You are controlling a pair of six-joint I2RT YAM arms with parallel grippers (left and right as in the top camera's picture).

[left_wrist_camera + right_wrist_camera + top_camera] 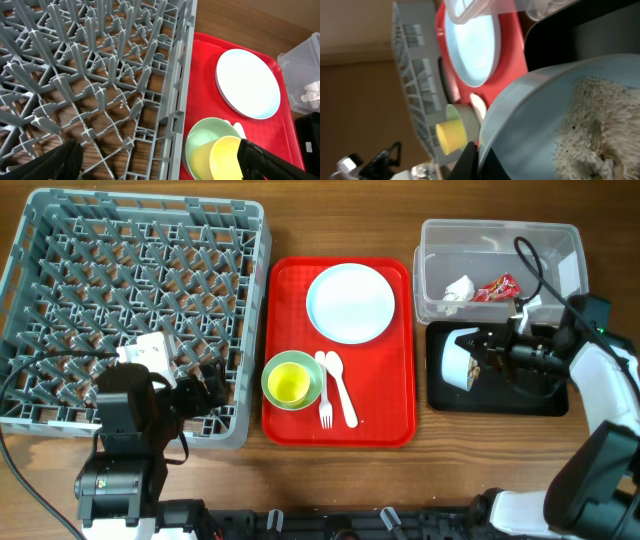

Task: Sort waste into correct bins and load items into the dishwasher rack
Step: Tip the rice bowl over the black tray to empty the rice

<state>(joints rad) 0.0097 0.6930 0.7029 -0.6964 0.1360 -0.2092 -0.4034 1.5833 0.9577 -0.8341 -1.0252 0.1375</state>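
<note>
My right gripper tips the bowl further over the black tray (545, 398) next, since scraps cling inside. It then carries the bowl onto the round plate (350, 302) and releases the bowl's rim.
My right gripper (490, 356) is shut on the rim of a pale-blue bowl (458, 358) and holds it tipped on its side over the black tray (545, 398). In the right wrist view the fingers (476, 155) pinch the bowl's rim (520, 130), and whitish crumbly food scraps (592, 125) cling inside. The clear tub (500, 235) holds a white tissue (459, 288) and a red wrapper (495, 287). My left gripper (162, 162) is open and empty above the grey rack's (130, 300) front right corner. The round plate (350, 302), yellow cup (289, 385), fork (324, 395) and spoon (340, 388) lie on the red tray.
The red tray (385, 420) sits between the rack and the two bins. The yellow cup stands inside a light green bowl (272, 370) on it. A black cable (530, 265) loops over the clear tub. Bare wood table lies along the front edge.
</note>
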